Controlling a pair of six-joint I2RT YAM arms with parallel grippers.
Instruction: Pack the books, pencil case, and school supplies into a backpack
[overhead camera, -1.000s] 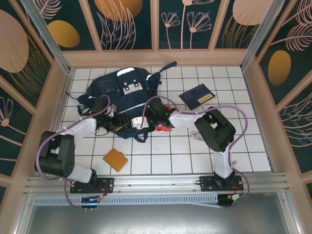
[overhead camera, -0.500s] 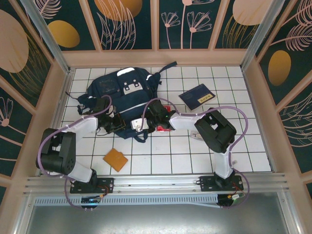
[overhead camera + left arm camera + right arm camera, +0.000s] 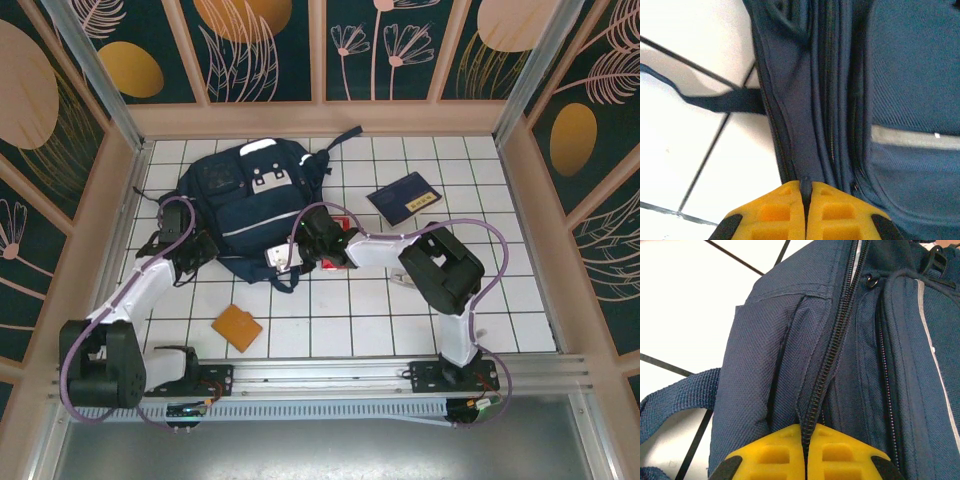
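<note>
The bag's side is bunched along the zip, so I will move my left gripper to the left, away from the bag's middle, and release the fold.
The navy backpack (image 3: pixel 250 195) lies flat at the back left of the table, its white stripe across the middle. My left gripper (image 3: pixel 196 249) is at the bag's left front edge, shut on the zip's pull tab (image 3: pixel 806 184). My right gripper (image 3: pixel 316 233) is at the right front corner, shut on the zipper edge (image 3: pixel 811 426). The navy book (image 3: pixel 405 197) lies to the right of the bag. An orange-tan pad (image 3: pixel 237 327) lies near the front. A red rectangle (image 3: pixel 333 263) peeks out under the right arm. A pale slim piece (image 3: pixel 404 279) lies beside that arm.
A black strap (image 3: pixel 715 100) trails from the bag's side over the white tiles. Wooden walls (image 3: pixel 320 120) close in the table at the back and both sides. The right arm's elbow (image 3: pixel 440 265) stands over the middle right tiles.
My left arm has swung left, taking its gripper from the middle of the bag's front edge to its left edge. My right gripper has shifted slightly left along the bag's corner.
</note>
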